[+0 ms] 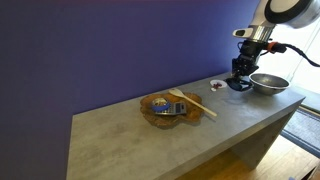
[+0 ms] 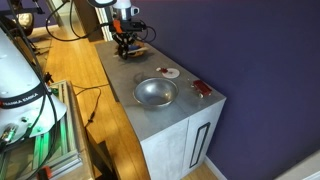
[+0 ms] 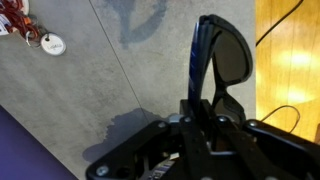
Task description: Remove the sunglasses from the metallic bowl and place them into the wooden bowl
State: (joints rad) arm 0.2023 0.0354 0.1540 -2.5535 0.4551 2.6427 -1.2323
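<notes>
My gripper is going to move along the table over the wooden bowl (image 1: 165, 108), go down and let go of the sunglasses there, because they are already clear of the metallic bowl.
My gripper (image 3: 205, 115) is shut on the sunglasses (image 3: 230, 60), which have dark lenses and a blue temple and stand up from the jaws in the wrist view. In an exterior view the gripper (image 1: 240, 72) hangs above the table beside the metallic bowl (image 1: 268, 82), on the side toward the wooden bowl (image 1: 165, 108). The wooden bowl holds a blue item and a wooden spoon. In an exterior view the metallic bowl (image 2: 155, 92) looks empty, and the gripper (image 2: 125, 42) is beyond it near the wooden bowl (image 2: 138, 48).
A small white dish (image 2: 168, 72) and a small dark-red object (image 2: 202, 89) sit near the metallic bowl; both show in the wrist view (image 3: 52, 44) (image 3: 12, 18). The grey table (image 1: 120, 135) ends at wood floor (image 3: 290, 60). A purple wall runs behind.
</notes>
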